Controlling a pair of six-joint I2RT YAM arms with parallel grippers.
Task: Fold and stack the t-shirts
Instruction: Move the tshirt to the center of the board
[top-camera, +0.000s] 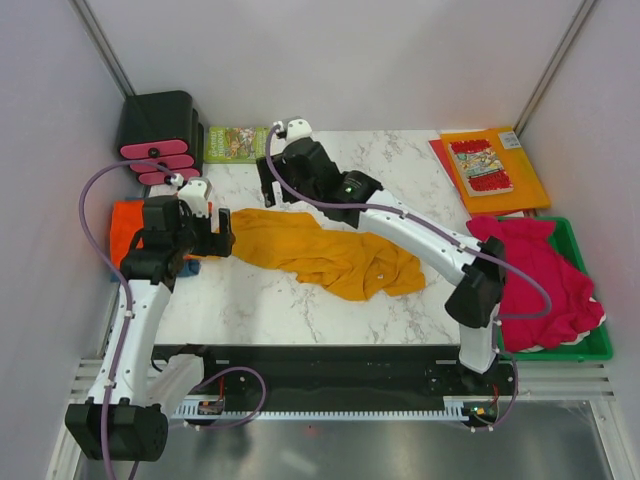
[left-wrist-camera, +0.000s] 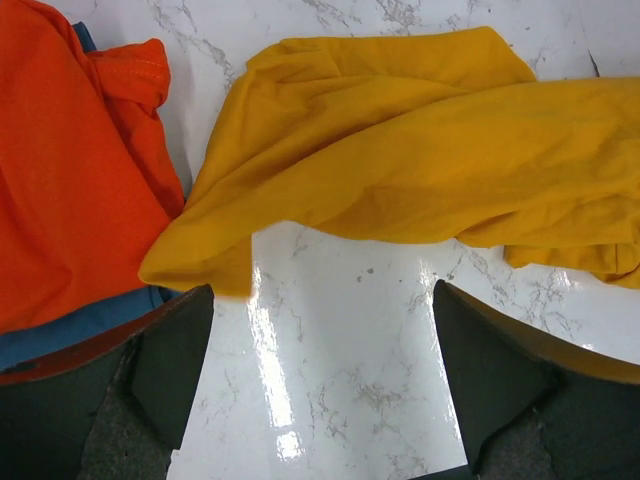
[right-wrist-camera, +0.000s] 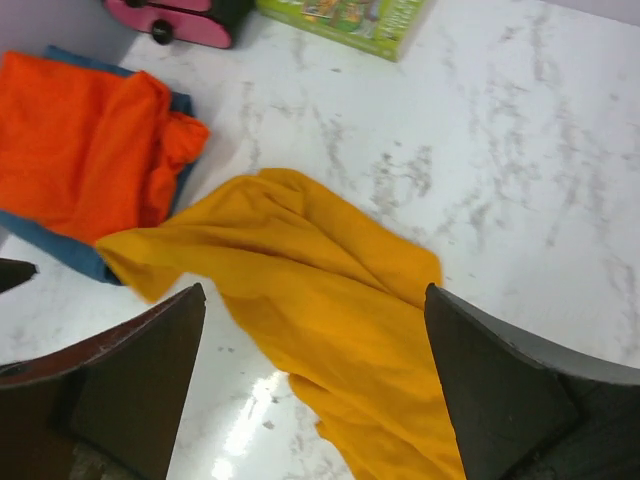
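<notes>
I will next move my left gripper down and over onto the mustard t-shirt's tip (left-wrist-camera: 212, 248) beside the red-orange t-shirt, because the tip is below my left gripper, toward the left in its wrist view.
A mustard t-shirt (top-camera: 330, 255) lies crumpled across the middle of the marble table. At the left edge a red-orange t-shirt (top-camera: 125, 225) rests on a blue t-shirt (left-wrist-camera: 70, 335). Crimson-pink t-shirts (top-camera: 535, 275) are heaped on the right. My left gripper (top-camera: 225, 232) hovers open just off the mustard t-shirt's (left-wrist-camera: 400, 150) left end, with bare table between its fingers (left-wrist-camera: 320, 370). My right gripper (top-camera: 270, 185) hangs open above the mustard t-shirt's (right-wrist-camera: 330, 300) back left part, holding nothing (right-wrist-camera: 315, 380). The red-orange t-shirt (right-wrist-camera: 80, 150) shows to its left.
A green tray (top-camera: 590, 345) holds the crimson-pink heap at the right edge. An orange folder with a comic book (top-camera: 495, 170) lies at the back right. A green book (top-camera: 235, 143) and a black-and-pink box (top-camera: 158, 130) stand at the back left. Walls close three sides.
</notes>
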